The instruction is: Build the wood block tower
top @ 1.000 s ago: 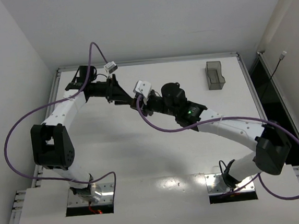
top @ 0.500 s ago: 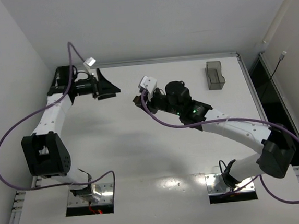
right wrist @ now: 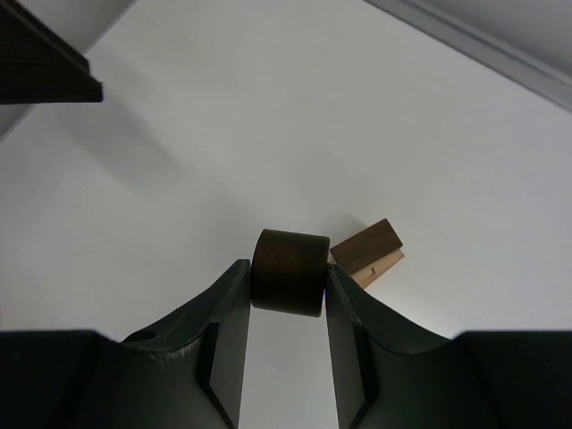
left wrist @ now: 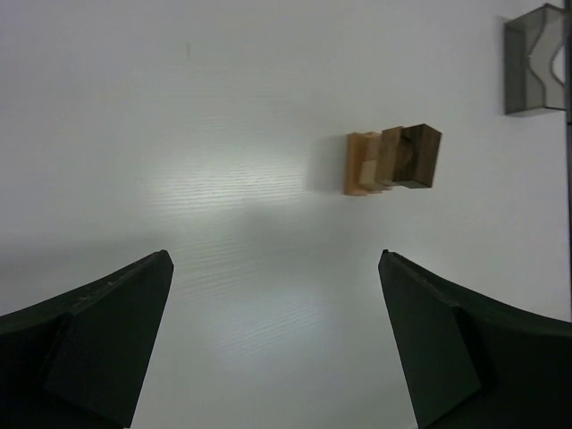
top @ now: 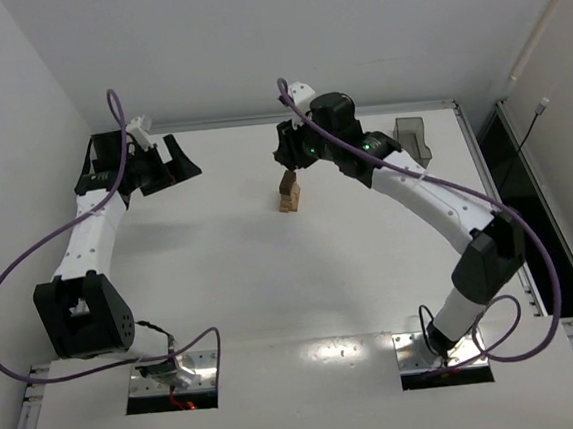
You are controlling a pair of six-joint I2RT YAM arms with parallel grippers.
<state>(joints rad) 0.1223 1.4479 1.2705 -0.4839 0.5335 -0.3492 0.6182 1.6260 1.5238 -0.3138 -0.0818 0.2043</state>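
Next, my right gripper will lower the round block point(right wrist: 288, 273) slightly right in the wrist view onto the tower's bare dark top point(right wrist: 366, 247) below and release the block.
The tower point(top: 288, 192) stands mid-table, light tan wood blocks below and a dark brown one on top. In the left wrist view the tower point(left wrist: 393, 161) lies well ahead and to the right. My left gripper point(top: 167, 163) is open and empty at the far left; its jaws point(left wrist: 273, 256) stand wide over bare table. My right gripper point(top: 292, 161) hangs just beyond the tower. It is shut on a dark brown round block point(right wrist: 288, 273), with the tower point(right wrist: 366, 250) below and slightly right of it. The held block does not show from above.
A translucent grey tray point(top: 413, 141) sits at the far right of the table, also at the tray point(left wrist: 536, 58) corner of the left wrist view. A raised rail point(top: 288, 118) runs along the table's far edge. The left gripper's finger point(right wrist: 45, 63) shows at the top left.
My left gripper opened and drew back to the far left, away from the middle. My right gripper swung toward the far edge with its dark block. The tower now stands uncovered.
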